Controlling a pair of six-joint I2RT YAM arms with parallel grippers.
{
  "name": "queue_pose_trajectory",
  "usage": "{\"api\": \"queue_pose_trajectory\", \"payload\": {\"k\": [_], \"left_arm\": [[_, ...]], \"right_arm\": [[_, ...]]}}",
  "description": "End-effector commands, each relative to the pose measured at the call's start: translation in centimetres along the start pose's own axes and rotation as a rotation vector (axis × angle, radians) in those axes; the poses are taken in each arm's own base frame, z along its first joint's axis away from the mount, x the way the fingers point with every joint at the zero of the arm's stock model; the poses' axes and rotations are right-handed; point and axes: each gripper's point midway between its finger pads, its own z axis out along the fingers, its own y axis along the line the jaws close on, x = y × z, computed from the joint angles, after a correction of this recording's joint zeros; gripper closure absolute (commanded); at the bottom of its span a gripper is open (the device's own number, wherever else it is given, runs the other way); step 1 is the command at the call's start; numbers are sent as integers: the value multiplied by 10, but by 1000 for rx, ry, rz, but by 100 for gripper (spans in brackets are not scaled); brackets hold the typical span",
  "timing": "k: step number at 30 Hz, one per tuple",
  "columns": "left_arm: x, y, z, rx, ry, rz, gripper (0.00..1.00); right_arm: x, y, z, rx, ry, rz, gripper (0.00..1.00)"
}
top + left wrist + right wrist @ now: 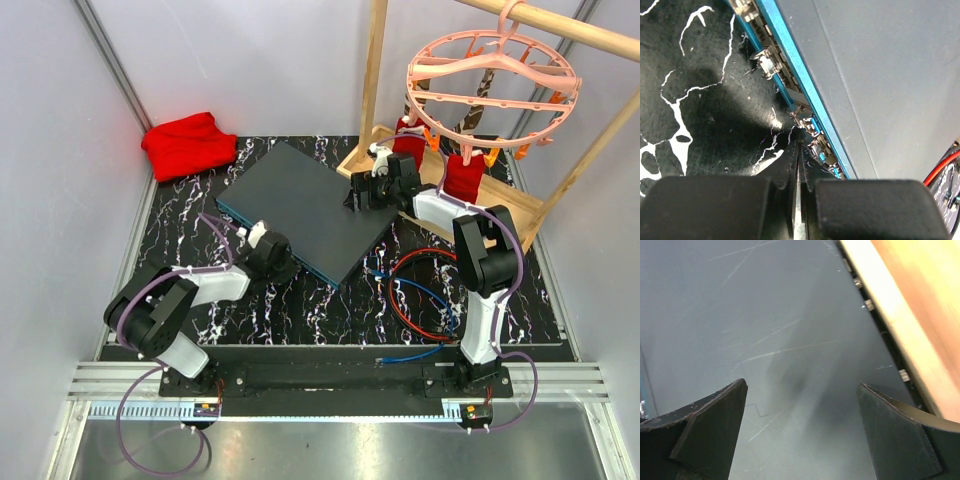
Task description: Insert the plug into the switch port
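Note:
My right gripper should next move back off the switch (pixel 300 205) and go down onto the blue cable's loose end (pixel 376 273), because that end is lying unplugged on the mat.
The switch (pixel 300 205) is a flat dark grey box lying at an angle on the black marbled mat, its teal front edge (pixel 790 55) lined with small sockets. Metal socket parts show at several places along that edge, from far up (pixel 767 62) to right at my left fingertips. My left gripper (pixel 797 145) (pixel 285 260) is shut at the front edge, its fingers pressed together with nothing visible between them. Over the switch's grey top, near its far right corner, my right gripper (pixel 802 390) (pixel 358 195) hangs open and holds nothing.
A wooden rack base (pixel 500 200) borders the switch's far right side, seen as a pale wooden edge (pixel 920 305) in the right wrist view. A pink clip hanger (pixel 490 75) hangs above. Red and blue cables (pixel 415 290) loop near the right arm. A red cloth (pixel 188 143) lies far left.

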Motion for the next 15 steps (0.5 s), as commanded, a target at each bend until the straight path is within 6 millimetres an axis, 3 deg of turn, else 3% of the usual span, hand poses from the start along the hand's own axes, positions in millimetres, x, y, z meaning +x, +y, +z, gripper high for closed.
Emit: {"api": "queue_pose_trajectory", "payload": {"k": [1, 10, 14, 15], "left_arm": [[-10, -19, 14, 121, -66, 27, 94], [-26, -51, 12, 228, -117, 60, 93], [-17, -29, 4, 170, -92, 48, 81], [-20, -29, -4, 174, -104, 44, 73]], "right_arm": [[81, 5, 3, -46, 259, 164, 0], [96, 13, 2, -83, 309, 214, 1], [75, 8, -9, -33, 250, 169, 1], [69, 9, -12, -26, 236, 163, 1]]}}
